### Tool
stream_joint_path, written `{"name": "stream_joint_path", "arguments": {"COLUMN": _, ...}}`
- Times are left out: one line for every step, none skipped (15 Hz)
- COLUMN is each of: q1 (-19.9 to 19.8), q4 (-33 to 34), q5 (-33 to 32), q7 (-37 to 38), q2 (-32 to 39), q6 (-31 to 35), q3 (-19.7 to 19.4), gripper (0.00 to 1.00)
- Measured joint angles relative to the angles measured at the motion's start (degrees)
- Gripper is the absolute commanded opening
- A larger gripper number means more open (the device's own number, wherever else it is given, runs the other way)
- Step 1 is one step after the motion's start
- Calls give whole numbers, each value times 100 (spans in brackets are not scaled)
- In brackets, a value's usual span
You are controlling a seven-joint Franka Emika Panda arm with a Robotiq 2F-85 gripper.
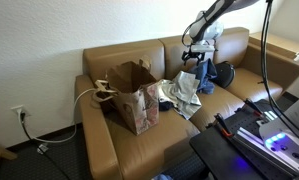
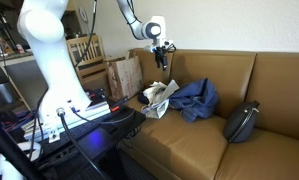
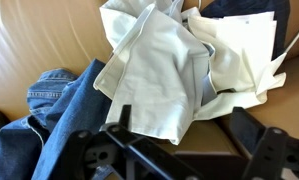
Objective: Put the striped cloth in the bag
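I will bring my gripper down onto the cloth's top (image 1: 187, 79) (image 3: 178, 121) beside the pale cloth's edge, which shows between my open fingers, and then I will close.
A pale crumpled cloth (image 1: 182, 95) lies on the brown couch seat, beside the brown paper bag (image 1: 134, 95). It also shows in an exterior view (image 2: 159, 98) and fills the wrist view (image 3: 164, 75); I cannot make out its stripes. The bag stands upright and open against the couch arm (image 2: 124, 75). My gripper (image 1: 197, 55) hangs in the air above the clothes pile, also seen in an exterior view (image 2: 162, 62). In the wrist view the gripper (image 3: 184, 145) is open and empty above the pale cloth's edge.
Blue denim clothing (image 2: 196, 98) lies next to the pale cloth and shows in the wrist view (image 3: 49, 110). A dark bag (image 2: 244, 122) rests further along the couch seat. A stand with equipment and cables (image 1: 259, 130) is in front of the couch.
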Motion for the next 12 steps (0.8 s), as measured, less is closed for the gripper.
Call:
{"name": "stream_joint_path", "arguments": {"q1": -1, "q4": 51, "q5": 2, "q7": -2, "q2": 18, "q6": -34, "q3": 1, "gripper": 100}}
{"name": "stream_joint_path", "arguments": {"q1": -4, "q4": 74, "q5": 2, "q7": -5, "q2": 16, "q6": -51, "q3": 1, "gripper": 100}}
{"name": "stream_joint_path", "arguments": {"q1": 17, "q4": 83, "q5": -13, "q7": 0, "q2": 21, "q6": -66, "q3": -29, "gripper": 100}}
{"name": "stream_joint_path", "arguments": {"q1": 48, "q4": 110, "q5": -14, "q7": 20, "q2": 63, "q6": -88, "q3": -69, "gripper": 100}}
{"name": "stream_joint_path", "arguments": {"q1": 71, "q4": 195, "q5": -13, "q7": 65, "q2": 174, "q6": -93, "q3": -95, "gripper": 100}}
{"name": "stream_joint_path", "arguments": {"q1": 97, "q4": 337, "q5": -8, "q7": 182, "q2": 361, "q6": -94, "q3": -120, "gripper": 100}}
{"name": "stream_joint_path", "arguments": {"q1": 116, "q4": 522, "q5": 18, "q7": 301, "q2": 600, "q6": -98, "q3": -140, "gripper": 100}}
{"name": "stream_joint_path", "arguments": {"q1": 119, "q4": 728, "q5": 54, "q7": 405, "q2": 880, "q6": -93, "q3": -147, "gripper": 100}}
{"name": "stream_joint_path", "arguments": {"q1": 118, "q4": 945, "q5": 120, "q7": 478, "q2": 1171, "q6": -57, "q3": -153, "gripper": 100}}
{"name": "stream_joint_path", "arguments": {"q1": 119, "q4": 1166, "q5": 177, "q7": 559, "q2": 1458, "q6": 29, "q3": -173, "gripper": 100}}
{"name": "stream_joint_path", "arguments": {"q1": 121, "q4": 1394, "q5": 235, "q7": 670, "q2": 1732, "q6": 141, "q3": -203, "gripper": 100}}
{"name": "stream_joint_path", "arguments": {"q1": 120, "q4": 1621, "q5": 293, "q7": 775, "q2": 1988, "q6": 267, "q3": -237, "gripper": 100}}
